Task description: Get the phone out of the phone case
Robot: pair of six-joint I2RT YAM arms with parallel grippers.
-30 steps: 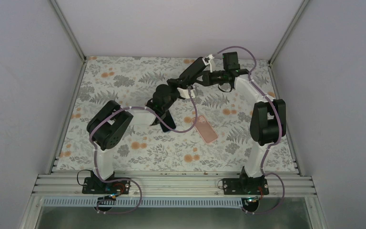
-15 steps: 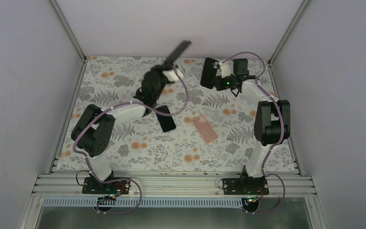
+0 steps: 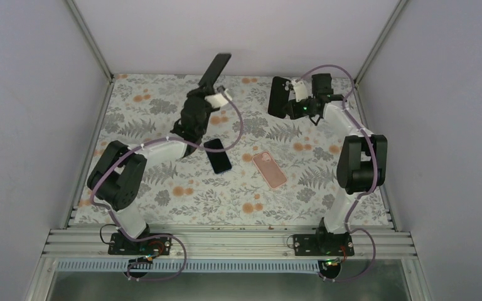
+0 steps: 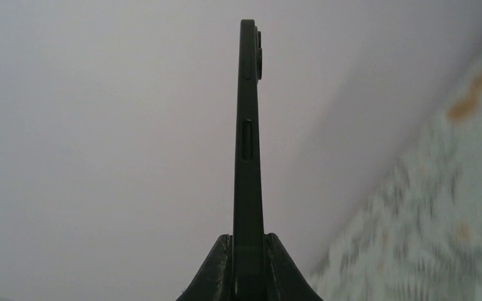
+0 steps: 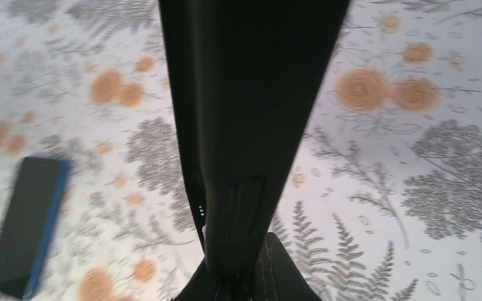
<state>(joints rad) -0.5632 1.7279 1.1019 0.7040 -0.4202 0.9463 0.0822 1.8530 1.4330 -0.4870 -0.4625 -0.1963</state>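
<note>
The black phone case goes back and down in my right gripper onto the open mat beside the pink case next, since the phone is already out of it.
My left gripper [image 3: 208, 86] is raised over the back left of the floral mat and is shut on the lower end of a thin black phone [image 3: 219, 65]. In the left wrist view the phone [image 4: 248, 125] stands edge-on between my fingers [image 4: 218, 263], side buttons and camera bump showing. My right gripper [image 3: 290, 100] at the back right is shut on a black phone case [image 3: 278, 96]. In the right wrist view the case [image 5: 257, 94] fills the middle and hangs above the mat. The two grippers are well apart.
A second dark phone with a blue edge [image 3: 217, 155] lies flat mid-mat and also shows in the right wrist view [image 5: 25, 226]. A pink case [image 3: 270, 169] lies to its right. The floral mat [image 3: 163, 200] is bounded by grey walls and metal posts.
One second ago both grippers held one black item together at the back. They have pulled apart: the left swung left and up with the phone, the right kept the case.
</note>
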